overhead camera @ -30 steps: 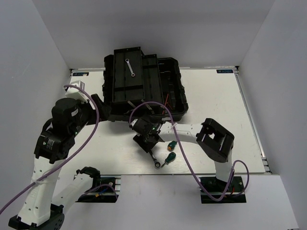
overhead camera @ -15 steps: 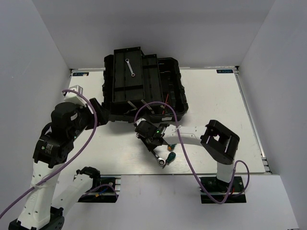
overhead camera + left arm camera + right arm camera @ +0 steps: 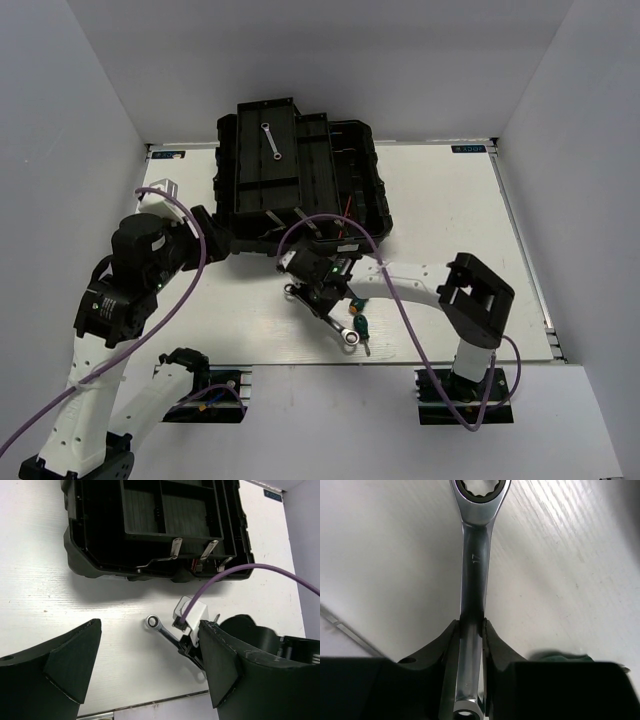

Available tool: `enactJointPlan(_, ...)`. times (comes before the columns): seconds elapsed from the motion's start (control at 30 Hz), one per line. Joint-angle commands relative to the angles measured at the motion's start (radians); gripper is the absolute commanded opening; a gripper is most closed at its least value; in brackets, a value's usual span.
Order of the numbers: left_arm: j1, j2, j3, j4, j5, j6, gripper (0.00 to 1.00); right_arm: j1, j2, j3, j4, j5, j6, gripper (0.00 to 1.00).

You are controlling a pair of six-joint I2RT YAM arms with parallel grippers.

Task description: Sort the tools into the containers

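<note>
My right gripper carries the longer wrench up, outward and then down onto the bottom of the tray beside the short wrench (image 3: 284, 136) next. It releases the wrench there, since its like lies there.
My right gripper (image 3: 322, 303) is shut on the shaft of the longer silver wrench (image 3: 476, 555), low over the white table. One of the wrench's ring ends (image 3: 291, 291) points toward the toolbox and its other ring end (image 3: 349, 339) toward the front edge. Two green-handled screwdrivers (image 3: 358, 320) lie just right of it. The short wrench (image 3: 270, 141) lies in the black toolbox (image 3: 330, 190) at the back. My left gripper (image 3: 145, 665) is open and empty, left of the toolbox front, looking down on the wrench's ring end (image 3: 152, 623).
The toolbox's inner tray (image 3: 170, 510) has empty compartments, and metal latches (image 3: 175, 547) hang at its front wall. A purple cable (image 3: 240, 572) arcs over the right arm. The table's front edge (image 3: 300, 362) runs just below the wrench.
The right gripper closed on the long wrench's shaft and rose a little; the wrench has shifted a little right. The left arm drifted slightly.
</note>
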Motion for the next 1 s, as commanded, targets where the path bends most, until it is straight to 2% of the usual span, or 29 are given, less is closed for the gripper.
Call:
enactJointPlan(0.0, 0.004, -0.005, -0.001, 0.042, 0.026, -0.005, 0.89, -0.006, -0.098, 0.105, -0.048, -0.079, -0.052, 0.00)
enactJointPlan(0.33, 0.004, -0.016, 0.069, 0.041, -0.024, 0.016, 0.89, -0.001, -0.183, 0.233, -0.114, -0.188, -0.101, 0.00)
enactJointPlan(0.53, 0.004, -0.056, 0.069, 0.094, -0.043, 0.025, 0.89, -0.005, -0.190, 0.466, -0.136, -0.190, -0.144, 0.00)
enactJointPlan(0.77, 0.004, -0.093, 0.059, 0.094, -0.032, 0.034, 0.89, -0.053, -0.081, 0.741, -0.085, -0.111, -0.165, 0.00)
enactJointPlan(0.97, 0.004, -0.102, 0.059, 0.083, -0.052, 0.025, 0.89, -0.139, 0.114, 1.036, 0.027, -0.025, -0.213, 0.00)
